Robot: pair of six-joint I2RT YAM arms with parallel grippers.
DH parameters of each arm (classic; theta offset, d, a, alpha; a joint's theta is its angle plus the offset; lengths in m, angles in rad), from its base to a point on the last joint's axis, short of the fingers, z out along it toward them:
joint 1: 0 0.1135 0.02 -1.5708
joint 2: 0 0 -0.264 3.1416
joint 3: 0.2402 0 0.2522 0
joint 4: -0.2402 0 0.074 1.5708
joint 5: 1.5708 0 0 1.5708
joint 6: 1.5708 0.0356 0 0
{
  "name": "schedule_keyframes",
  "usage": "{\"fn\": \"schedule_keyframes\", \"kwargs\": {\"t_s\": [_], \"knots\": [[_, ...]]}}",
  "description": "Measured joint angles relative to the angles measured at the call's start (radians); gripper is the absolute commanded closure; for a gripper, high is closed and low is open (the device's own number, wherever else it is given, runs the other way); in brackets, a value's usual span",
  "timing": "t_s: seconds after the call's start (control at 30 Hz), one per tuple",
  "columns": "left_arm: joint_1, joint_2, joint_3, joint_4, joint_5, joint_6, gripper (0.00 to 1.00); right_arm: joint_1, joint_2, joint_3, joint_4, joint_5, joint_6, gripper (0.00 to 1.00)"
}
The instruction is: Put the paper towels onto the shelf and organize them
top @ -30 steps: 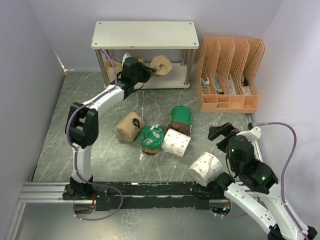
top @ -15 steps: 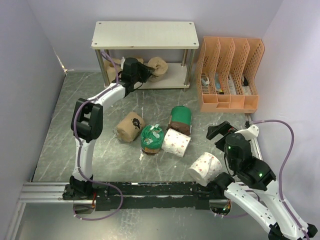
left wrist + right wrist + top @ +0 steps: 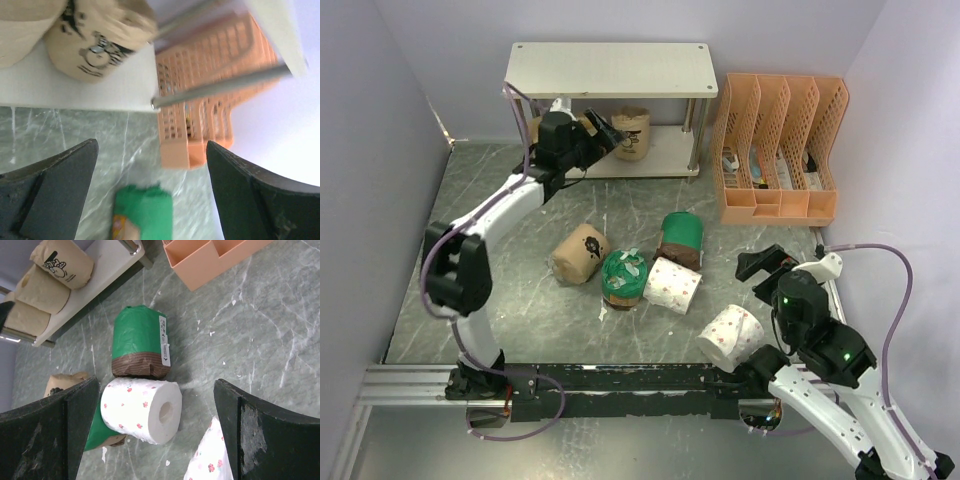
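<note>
My left gripper next draws back and down to the floor's tan roll, onto its near end [image 3: 565, 265], clear of the green-wrapped rolls.
The shelf [image 3: 608, 68] stands at the back. On its lower board [image 3: 75, 92] a tan labelled paper towel roll [image 3: 632, 132] [image 3: 92, 47] stands upright, with two more tan rolls [image 3: 42, 290] to its left. My left gripper [image 3: 603, 135] [image 3: 150, 200] hangs open just in front of that board, holding nothing. On the floor lie a tan labelled roll [image 3: 580, 253], two green-wrapped rolls [image 3: 624, 277] [image 3: 140, 340] and two pink-dotted white rolls [image 3: 672, 285] [image 3: 142, 410] [image 3: 730, 335]. My right gripper [image 3: 765, 265] [image 3: 155, 440] is open above the white rolls, touching none.
An orange perforated file organizer [image 3: 780, 150] [image 3: 210, 100] stands right of the shelf. Grey walls close in the left, back and right sides. A black rail [image 3: 620, 380] runs along the near edge.
My left gripper opened and let go of the labelled tan roll, which now stands upright on the lower board. The left arm drew back to the left. The right arm barely moved.
</note>
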Motion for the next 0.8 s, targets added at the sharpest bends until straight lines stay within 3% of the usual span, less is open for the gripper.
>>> {"fn": "schedule_keyframes", "kwargs": {"t_s": [0.1,0.27,0.3,0.47,0.63,0.8], "knots": [[-0.010,-0.151,-0.083,-0.029,0.098,0.253,0.01,0.000,-0.009,-0.001,0.010,-0.010,-0.013,0.02],[-0.019,-0.430,-0.236,-0.230,0.315,0.940,0.01,0.000,-0.040,-0.010,0.035,-0.035,-0.037,0.02],[-0.020,-0.494,-0.291,-0.279,0.325,1.104,0.01,0.000,-0.046,-0.011,0.038,-0.041,-0.042,0.02],[-0.020,-0.747,-0.592,-0.437,0.231,1.645,0.01,0.000,-0.085,-0.023,0.062,-0.071,-0.066,0.02],[0.029,-0.971,-0.871,-0.557,0.248,2.000,0.01,0.000,-0.099,-0.028,0.087,-0.093,-0.088,0.02],[0.042,-1.089,-0.928,-0.591,0.323,2.172,0.01,0.000,-0.093,-0.028,0.092,-0.113,-0.098,0.03]]}}
